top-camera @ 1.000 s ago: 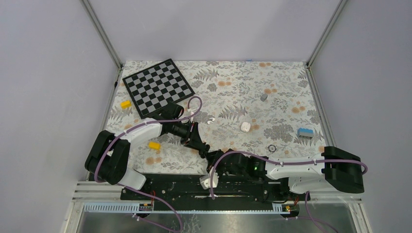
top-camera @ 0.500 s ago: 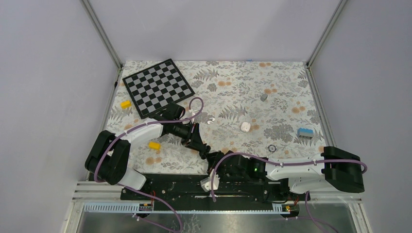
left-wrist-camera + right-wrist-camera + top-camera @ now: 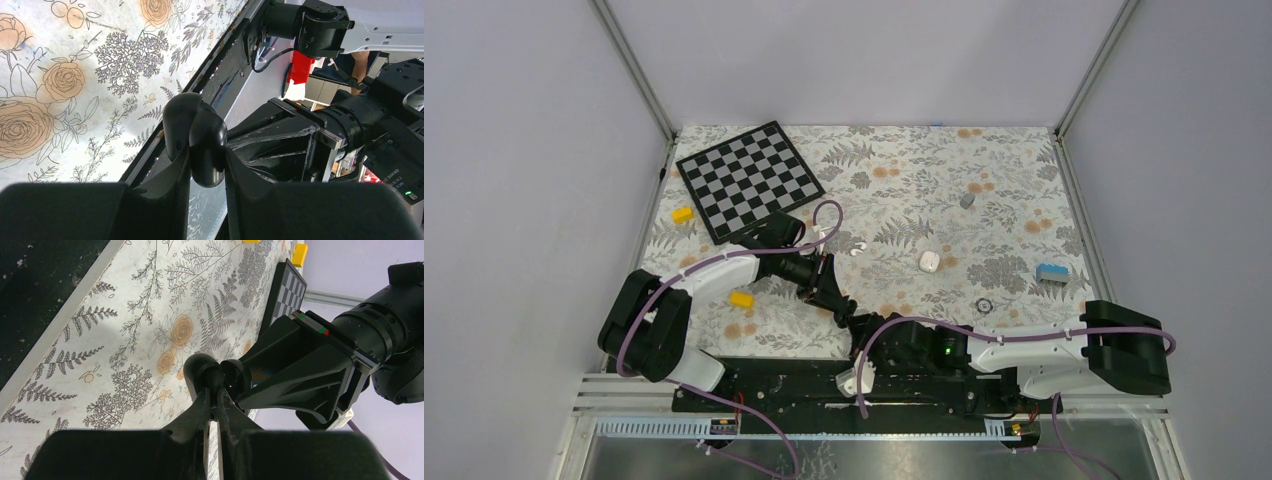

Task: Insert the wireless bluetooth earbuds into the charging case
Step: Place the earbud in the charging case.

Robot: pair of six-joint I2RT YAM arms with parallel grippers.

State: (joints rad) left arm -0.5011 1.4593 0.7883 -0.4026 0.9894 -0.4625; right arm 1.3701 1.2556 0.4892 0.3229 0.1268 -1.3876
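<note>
My left gripper should move the black earbud case outward next, then lower it and let it go, because the empty mat beyond the white hooked piece (image 3: 877,220) is outward and below the gripper.
The white charging case (image 3: 929,261) lies on the flowered mat at centre right, away from both grippers. No black earbuds show in any view. My left gripper (image 3: 846,310) (image 3: 207,167) is shut on a black oval earbud case, which stands open in two rounded halves. My right gripper (image 3: 857,323) (image 3: 214,392) meets it tip to tip above the mat's near edge. Its fingers are pinched almost together on the thin edge of that black earbud case. What lies inside the black earbud case is hidden.
A chessboard (image 3: 749,180) lies at the back left, with yellow blocks (image 3: 683,214) (image 3: 742,299) near it. A small white hooked piece (image 3: 856,248), a ring (image 3: 984,304), a blue block (image 3: 1052,272) and a grey block (image 3: 967,200) lie on the mat. The black base rail (image 3: 824,385) runs below the grippers.
Both grippers stay joined at the black earbud case. My right wrist and the left arm have barely moved.
</note>
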